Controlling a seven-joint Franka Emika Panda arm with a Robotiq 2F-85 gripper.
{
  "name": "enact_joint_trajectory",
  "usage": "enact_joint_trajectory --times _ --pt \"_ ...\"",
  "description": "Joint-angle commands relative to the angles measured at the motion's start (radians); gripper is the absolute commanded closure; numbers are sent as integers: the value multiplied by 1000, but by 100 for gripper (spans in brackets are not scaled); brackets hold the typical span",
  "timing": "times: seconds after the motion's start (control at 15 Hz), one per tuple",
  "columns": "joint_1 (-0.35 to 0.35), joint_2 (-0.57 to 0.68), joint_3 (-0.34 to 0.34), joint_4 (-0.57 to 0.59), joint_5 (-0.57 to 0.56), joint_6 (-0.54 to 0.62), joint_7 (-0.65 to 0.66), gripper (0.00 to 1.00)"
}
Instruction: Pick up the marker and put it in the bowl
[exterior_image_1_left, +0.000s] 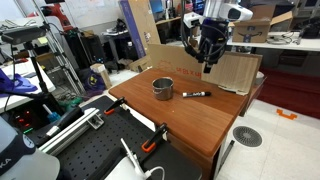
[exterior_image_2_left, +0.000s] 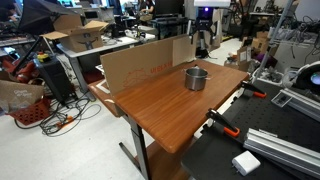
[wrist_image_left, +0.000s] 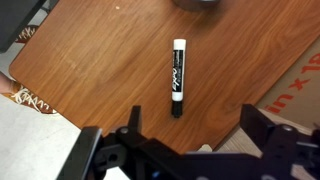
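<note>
My gripper lowers, still open, toward the tabletop and onto the marker's black end (exterior_image_1_left: 208, 94) (wrist_image_left: 177, 109) next, because that end already lines up with the gap between my fingers.
The marker (wrist_image_left: 177, 78) is a white pen with a black label and a white far end. It lies flat on the wooden table, and also shows in an exterior view (exterior_image_1_left: 196, 94), just beside the bowl. The bowl (exterior_image_1_left: 162, 88) is a shiny grey metal cup standing upright mid-table; it also shows in an exterior view (exterior_image_2_left: 196, 78), and only its edge shows at the top of the wrist view (wrist_image_left: 196, 3). My gripper (wrist_image_left: 192, 122) is open and empty, hovering above the table over the marker's black end, in both exterior views (exterior_image_1_left: 208, 62) (exterior_image_2_left: 202, 45).
A cardboard sheet (exterior_image_1_left: 237, 72) lies at the table's far side, with a cardboard wall (exterior_image_2_left: 140, 62) along one edge. Orange clamps (exterior_image_1_left: 152, 146) grip the edge of the black board beside the table. The table edge and floor show at the left in the wrist view (wrist_image_left: 30, 110).
</note>
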Motion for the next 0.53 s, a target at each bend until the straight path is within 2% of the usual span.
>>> enact_joint_trajectory --times 0.0,0.47 --pt "26 55 -20 38 -14 29 49 0" --pt "46 173 -38 89 -25 39 98 0"
